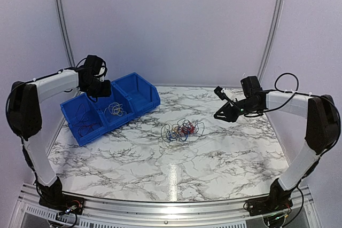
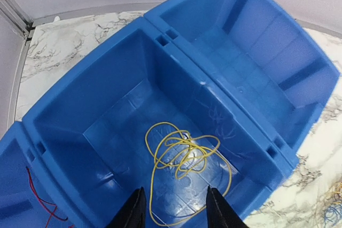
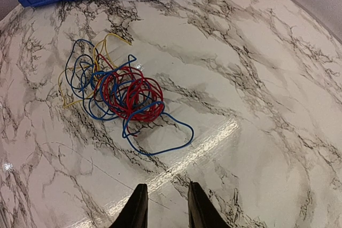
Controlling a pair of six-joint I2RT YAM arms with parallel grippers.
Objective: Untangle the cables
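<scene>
Next, my left gripper goes off the bin (image 2: 160, 57), back and down onto the blue loop at the bundle's bin-side end, free of the red coils.
A tangled bundle of thin red, blue and yellow cables (image 1: 181, 130) lies on the marble table near its middle; it also shows in the right wrist view (image 3: 117, 94). A loose yellow cable (image 2: 184, 156) lies in the middle compartment of the blue bin (image 2: 160, 57), also visible from above (image 1: 115, 109). A thin red cable (image 2: 40, 198) lies in the left compartment. My left gripper (image 2: 175, 209) is open and empty above the yellow cable. My right gripper (image 3: 164, 206) is open and empty above the table, right of the bundle (image 1: 224, 111).
The blue three-compartment bin (image 1: 140, 87) stands at the back left of the marble table (image 1: 214, 158). Its right compartment (image 2: 256, 52) holds nothing I can see. White walls and metal rails enclose the table.
</scene>
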